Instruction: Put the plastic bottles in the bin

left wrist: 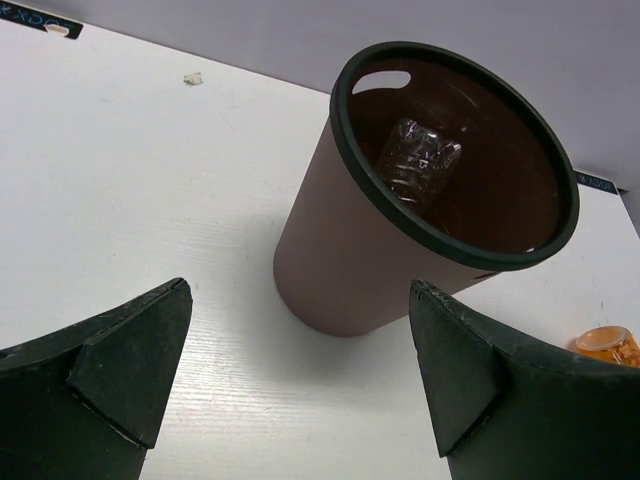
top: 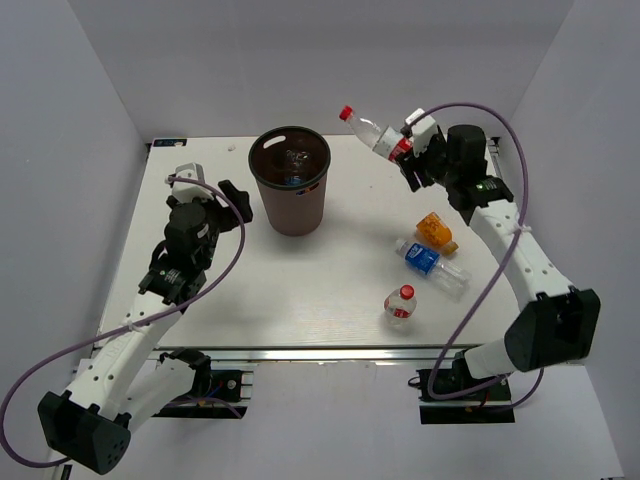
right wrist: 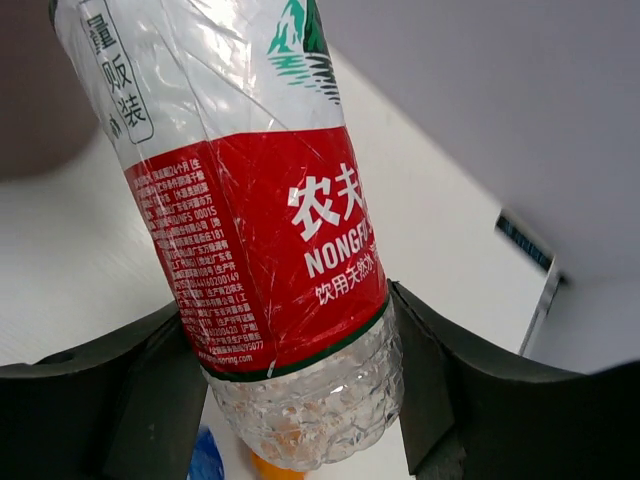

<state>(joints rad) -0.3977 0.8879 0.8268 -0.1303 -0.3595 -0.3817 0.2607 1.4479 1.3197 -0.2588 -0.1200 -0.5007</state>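
I should next move my right gripper to the left in the top view, over the bin's opening [top: 290, 158], because the clear bottle with the red label is still outside the bin's rim.
The dark brown bin [top: 290, 185] stands at the table's far middle, with a clear bottle [left wrist: 415, 165] lying inside. My right gripper [top: 405, 150] is shut on a clear bottle with a red label and red cap [top: 375, 132], held in the air to the right of the bin; its base sits between the fingers [right wrist: 300, 380]. On the table at right lie an orange bottle [top: 435, 230], a blue-label bottle [top: 428, 262] and a red-label bottle [top: 400, 303]. My left gripper [top: 228, 195] is open and empty, left of the bin [left wrist: 400, 200].
White walls close in the table on the left, back and right. A small white scrap [left wrist: 193, 77] lies on the table behind the bin. The orange bottle's edge shows in the left wrist view [left wrist: 608, 345].
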